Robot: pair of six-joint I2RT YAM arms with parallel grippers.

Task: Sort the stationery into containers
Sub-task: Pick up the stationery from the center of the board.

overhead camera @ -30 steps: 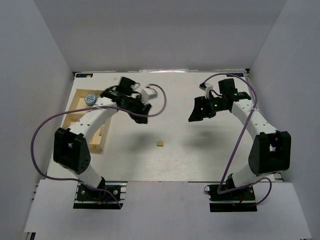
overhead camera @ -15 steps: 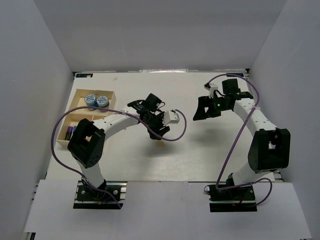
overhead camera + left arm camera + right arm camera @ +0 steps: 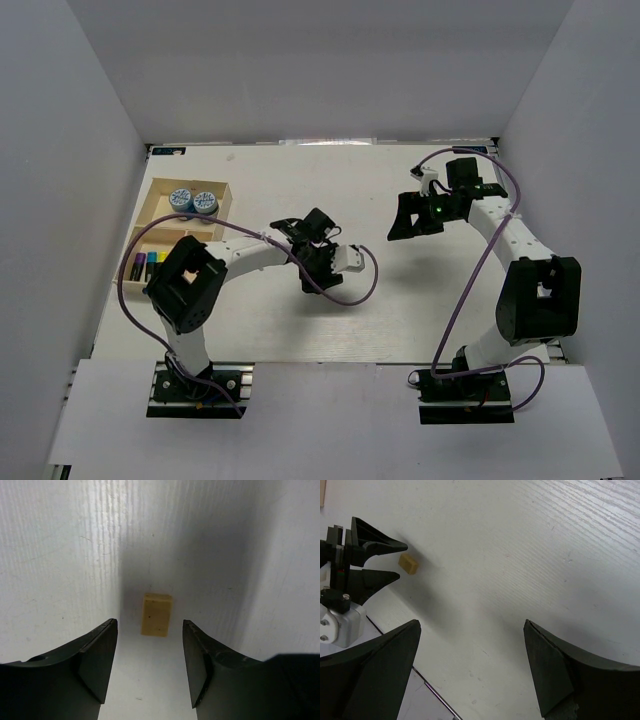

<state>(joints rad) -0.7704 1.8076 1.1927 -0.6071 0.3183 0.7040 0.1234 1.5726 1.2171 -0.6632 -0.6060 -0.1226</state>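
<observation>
The eraser block lies just below the robot's left gripper, lined up between the open fingers, so the left gripper needs to go down next and close on the block's long sides.
A small tan eraser block (image 3: 156, 614) lies on the white table, just ahead of and between the fingertips of my left gripper (image 3: 149, 623), which is open and low over it. In the top view the left gripper (image 3: 312, 281) hides the block. The right wrist view shows the block (image 3: 408, 564) beside the left gripper's fingers (image 3: 372, 547). My right gripper (image 3: 408, 222) is open and empty above the table's right half. The light-wood tray (image 3: 145, 212) at the left holds two blue-and-white rolls (image 3: 193, 200) in its far compartment and highlighters (image 3: 148, 264) in its near one.
White walls close in the table on the left, the back and the right. The left arm's purple cable (image 3: 362, 290) loops over the table to the right of its gripper. The table's near edge (image 3: 427, 687) shows in the right wrist view.
My left arm has moved a little to the right and front and come down over the tan eraser. The right gripper has barely moved.
</observation>
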